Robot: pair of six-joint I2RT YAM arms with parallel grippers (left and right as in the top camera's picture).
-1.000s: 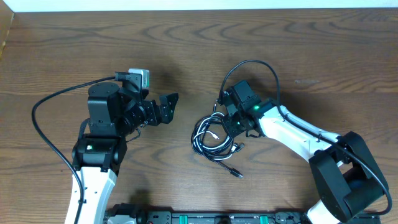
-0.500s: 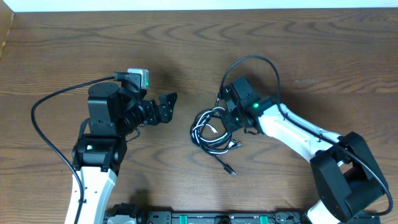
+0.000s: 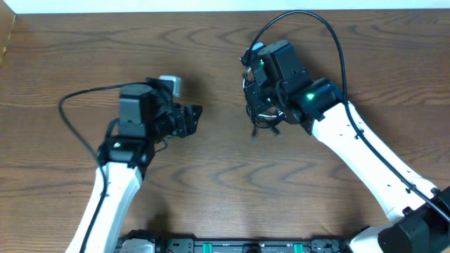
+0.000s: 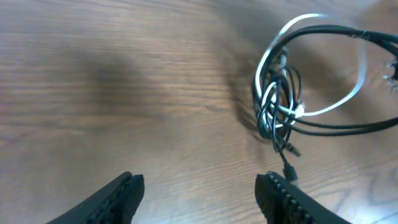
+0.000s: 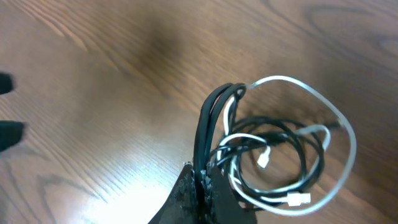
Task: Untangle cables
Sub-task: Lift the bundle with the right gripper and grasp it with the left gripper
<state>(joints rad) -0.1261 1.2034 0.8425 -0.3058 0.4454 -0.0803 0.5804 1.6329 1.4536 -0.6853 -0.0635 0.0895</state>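
Note:
The black cables hang bunched with whitish cables, so I will move my right gripper to the right in the overhead view and let them go over bare wood.
The cables (image 3: 263, 111) are a tangled bunch of thin black and whitish cords with small white plug ends. They hang lifted off the table under my right gripper (image 3: 257, 91), which is shut on several strands (image 5: 208, 134). In the right wrist view the loops (image 5: 292, 155) dangle beside the jaws (image 5: 204, 180). In the left wrist view the bunch (image 4: 280, 106) hangs ahead and to the right of my left gripper (image 4: 199, 190). My left gripper (image 3: 191, 117) is open and empty, left of the bunch.
The wooden table (image 3: 211, 56) spreads around both arms. A thick black wire (image 3: 302, 21) loops over the right arm and another (image 3: 77, 105) arcs from the left arm. A dark rail (image 3: 232, 246) runs along the front edge.
My right gripper has lifted the bunch of cables off the table and carried it back and up. The left arm has shifted slightly right.

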